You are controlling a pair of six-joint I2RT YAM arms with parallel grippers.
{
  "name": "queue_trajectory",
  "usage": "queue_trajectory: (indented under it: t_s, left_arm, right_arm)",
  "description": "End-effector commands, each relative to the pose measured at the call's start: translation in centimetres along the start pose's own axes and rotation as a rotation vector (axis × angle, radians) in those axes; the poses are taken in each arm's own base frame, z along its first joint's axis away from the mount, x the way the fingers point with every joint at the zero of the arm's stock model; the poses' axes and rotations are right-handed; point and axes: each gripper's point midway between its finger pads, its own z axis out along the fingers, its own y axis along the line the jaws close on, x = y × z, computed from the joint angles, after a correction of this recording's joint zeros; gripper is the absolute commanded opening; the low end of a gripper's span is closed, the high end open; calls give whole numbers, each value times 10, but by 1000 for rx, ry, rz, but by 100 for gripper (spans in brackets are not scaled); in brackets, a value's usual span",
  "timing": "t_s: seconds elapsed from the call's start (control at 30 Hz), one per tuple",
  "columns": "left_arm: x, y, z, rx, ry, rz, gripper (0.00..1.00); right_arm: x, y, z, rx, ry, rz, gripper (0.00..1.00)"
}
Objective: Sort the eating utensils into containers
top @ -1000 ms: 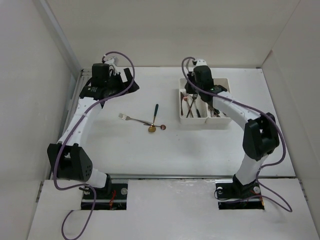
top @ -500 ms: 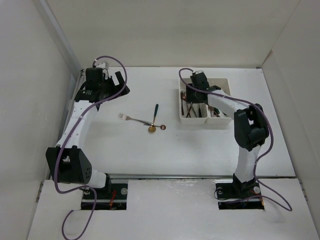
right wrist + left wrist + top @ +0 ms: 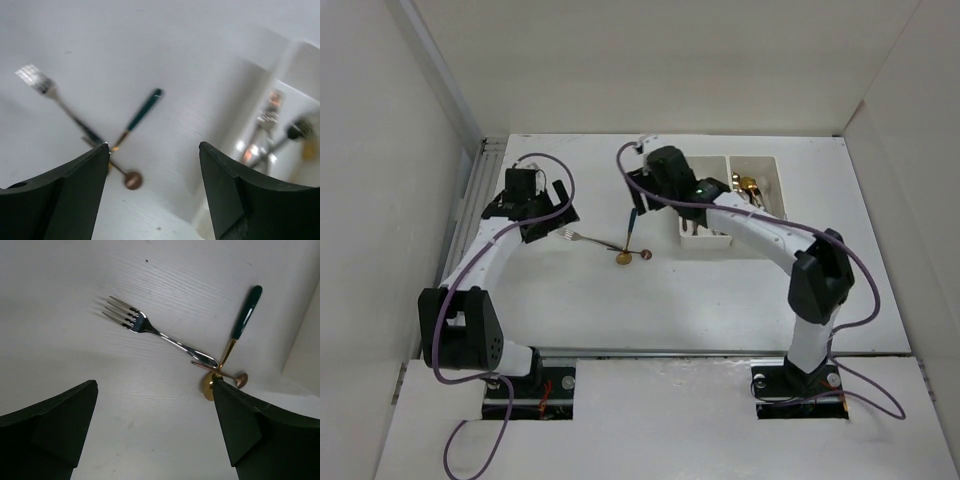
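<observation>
I next need to move my right gripper down and left in the top view onto the fork's handle behind the tines, clear of the spoons.
Three eating utensils lie crossed mid-table: a silver fork [image 3: 575, 237] [image 3: 150, 330], a gold spoon with a dark green handle [image 3: 632, 222] [image 3: 245, 315] and a small copper spoon [image 3: 645, 254] [image 3: 235, 377]. My left gripper [image 3: 556, 212] [image 3: 155, 385] hovers open just left of the fork, nothing between its fingers. My right gripper [image 3: 638, 196] [image 3: 154, 146] hangs open and empty above the green handle [image 3: 142, 112]. The white containers [image 3: 768, 165] [image 3: 295, 65] stand to the right and hold several utensils [image 3: 267, 125]; my right arm covers part of the left bin.
White walls close in the table on the left, back and right. A metal rail [image 3: 470, 215] runs along the left edge. The right arm [image 3: 760, 225] stretches across the front of the bins.
My right gripper has opened, left the bins and swung left to above the loose utensils. My left gripper has come nearer and lower, toward the fork, still open.
</observation>
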Motion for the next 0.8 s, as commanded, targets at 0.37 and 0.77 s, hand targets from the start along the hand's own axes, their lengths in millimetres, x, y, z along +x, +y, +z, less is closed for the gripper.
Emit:
queue_trajectory:
  t_s: [0.37,0.77]
  left_arm:
    - [-84,110,-35,-225,-232,-391,100]
    - [-96,100,-41,-154,-246,-403,100]
  right_arm:
    - [70,175,96,-424,202,-269,79]
    - [153,182,115,-352,400,-305,44]
